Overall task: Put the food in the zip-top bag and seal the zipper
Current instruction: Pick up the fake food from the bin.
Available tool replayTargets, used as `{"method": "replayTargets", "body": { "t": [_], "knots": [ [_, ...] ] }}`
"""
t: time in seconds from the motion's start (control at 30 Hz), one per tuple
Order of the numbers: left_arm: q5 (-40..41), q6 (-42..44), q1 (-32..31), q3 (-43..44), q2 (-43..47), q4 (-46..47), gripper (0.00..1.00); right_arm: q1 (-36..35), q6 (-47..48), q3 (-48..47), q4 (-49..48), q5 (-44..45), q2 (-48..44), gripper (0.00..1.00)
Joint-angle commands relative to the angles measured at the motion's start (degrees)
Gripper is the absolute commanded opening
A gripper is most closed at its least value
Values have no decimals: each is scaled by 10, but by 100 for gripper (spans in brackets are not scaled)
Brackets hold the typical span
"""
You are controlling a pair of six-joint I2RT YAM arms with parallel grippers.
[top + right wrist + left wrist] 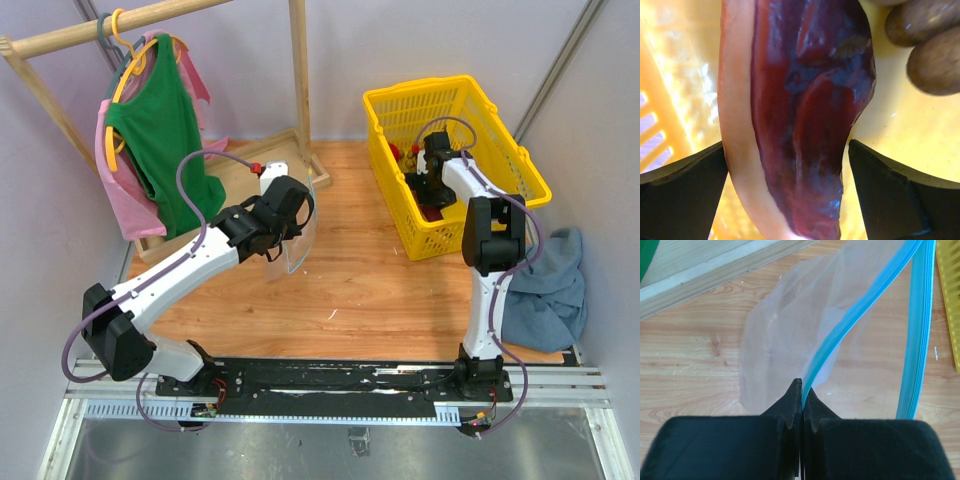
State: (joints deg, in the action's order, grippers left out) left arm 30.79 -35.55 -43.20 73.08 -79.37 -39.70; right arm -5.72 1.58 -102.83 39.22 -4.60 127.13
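Observation:
My right gripper will next stay low in the basket and close its fingers across the narrower part of the dark red piece, since that part already sits between them.
My left gripper is shut on the blue-teal zipper of the clear zip-top bag, holding it above the wooden table; the bag hangs under the left gripper in the top view. My right gripper is open down inside the yellow basket, its fingers on either side of the dark red elongated piece with a pale edge. The left finger touches the piece; a gap shows at the right finger. Tan-brown round fruits lie beside it. The right gripper sits in the basket.
The yellow plastic basket stands at the back right. A wooden clothes rack with green and pink garments stands at the back left, its base board near the bag. A blue-grey cloth lies at the right.

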Motion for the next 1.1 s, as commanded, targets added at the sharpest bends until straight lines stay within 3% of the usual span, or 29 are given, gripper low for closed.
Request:
{"method": "replayTargets", "body": {
  "t": [0.0,0.07,0.27,0.33,0.7,1.07],
  "knots": [
    [4,8,3,11,-1,9,0,5,9,-19,2,14,33,99],
    [2,8,3,11,0,7,0,5,11,-17,4,22,41,96],
    [9,8,3,12,2,1,0,5,11,-7,7,3,6,69],
    [10,8,3,12,5,0,0,5,7,0,-1,-7,-23,64],
    [-8,16,3,7,20,11,0,5,-34,96,-86,-16,-208,54],
    [-49,49,3,9,42,23,0,5,-77,263,-290,-15,-425,47]
  ]
}}
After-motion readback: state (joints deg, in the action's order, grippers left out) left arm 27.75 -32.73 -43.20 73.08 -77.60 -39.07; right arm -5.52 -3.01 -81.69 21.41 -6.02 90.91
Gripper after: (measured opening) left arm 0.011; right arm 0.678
